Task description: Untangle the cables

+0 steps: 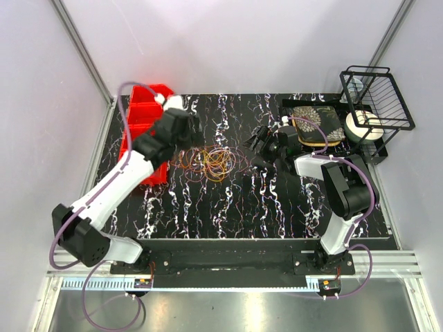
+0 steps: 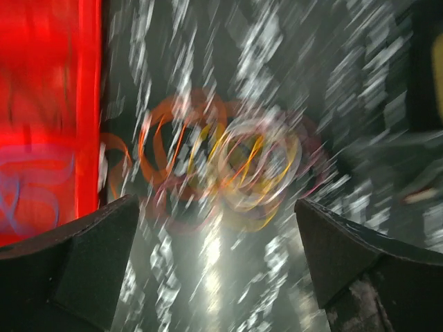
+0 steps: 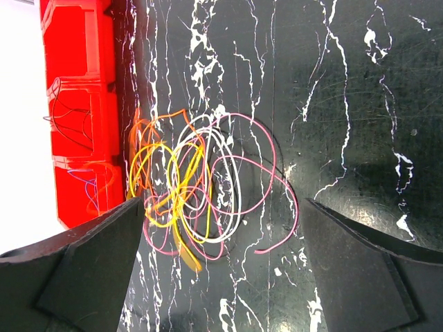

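Note:
The orange cable parts at the tangle's far edge stick out past the white and yellow loops. My open left gripper needs to go down onto them there next.
The cables [image 1: 213, 161] lie in one tangle of orange, yellow, pink and white loops on the black marbled table, between my two grippers. My left gripper [image 1: 195, 135] hovers just left of and above the tangle, jaws wide open and empty; its view is blurred, with the cables [image 2: 221, 162] ahead of its fingertips. My right gripper [image 1: 256, 144] sits just right of the tangle, jaws wide open and empty. In the right wrist view the cables [image 3: 201, 187] lie ahead, between the fingers, with a pink loose end trailing right.
A red bin [image 1: 142, 131] with compartments stands at the table's left edge, close to the tangle; thin wires lie inside it [image 3: 73, 124]. A patterned box [image 1: 315, 124], a black wire rack [image 1: 377, 104] and a white roll [image 1: 363, 126] stand at the back right.

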Controlling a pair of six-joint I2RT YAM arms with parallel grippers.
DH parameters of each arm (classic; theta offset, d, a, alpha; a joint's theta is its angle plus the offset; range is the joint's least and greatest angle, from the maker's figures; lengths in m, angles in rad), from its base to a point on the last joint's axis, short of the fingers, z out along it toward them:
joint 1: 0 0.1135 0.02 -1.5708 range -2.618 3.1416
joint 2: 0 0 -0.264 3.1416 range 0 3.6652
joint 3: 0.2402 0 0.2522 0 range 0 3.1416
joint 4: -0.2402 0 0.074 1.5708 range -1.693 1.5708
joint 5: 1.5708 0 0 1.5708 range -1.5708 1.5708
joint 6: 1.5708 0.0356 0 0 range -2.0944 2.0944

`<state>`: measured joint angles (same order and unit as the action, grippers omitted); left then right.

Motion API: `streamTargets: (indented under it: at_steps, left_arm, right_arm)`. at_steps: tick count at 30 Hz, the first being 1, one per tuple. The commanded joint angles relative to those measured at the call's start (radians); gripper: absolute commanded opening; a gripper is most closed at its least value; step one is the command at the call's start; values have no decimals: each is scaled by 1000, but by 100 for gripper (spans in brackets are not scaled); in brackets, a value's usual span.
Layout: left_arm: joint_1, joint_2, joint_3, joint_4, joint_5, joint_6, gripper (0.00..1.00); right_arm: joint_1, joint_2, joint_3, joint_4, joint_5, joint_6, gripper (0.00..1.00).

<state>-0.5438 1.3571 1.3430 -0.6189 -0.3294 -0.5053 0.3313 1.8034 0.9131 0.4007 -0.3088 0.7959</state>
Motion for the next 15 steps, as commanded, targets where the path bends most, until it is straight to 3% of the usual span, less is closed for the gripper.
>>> streamTargets:
  at_steps: [1,8,15]
  left_arm:
    - [2,-46,-129,63,0,-81,99]
    - [2,108,-113,156,10,-33,97]
    - [19,419,213,87,-79,27,93]
  right_arm:
    - [8,14,26,30,-23,-21,100]
    - [8,45,53,1,-36,-21,100]
    - [8,57,69,-20,-41,-27,100]
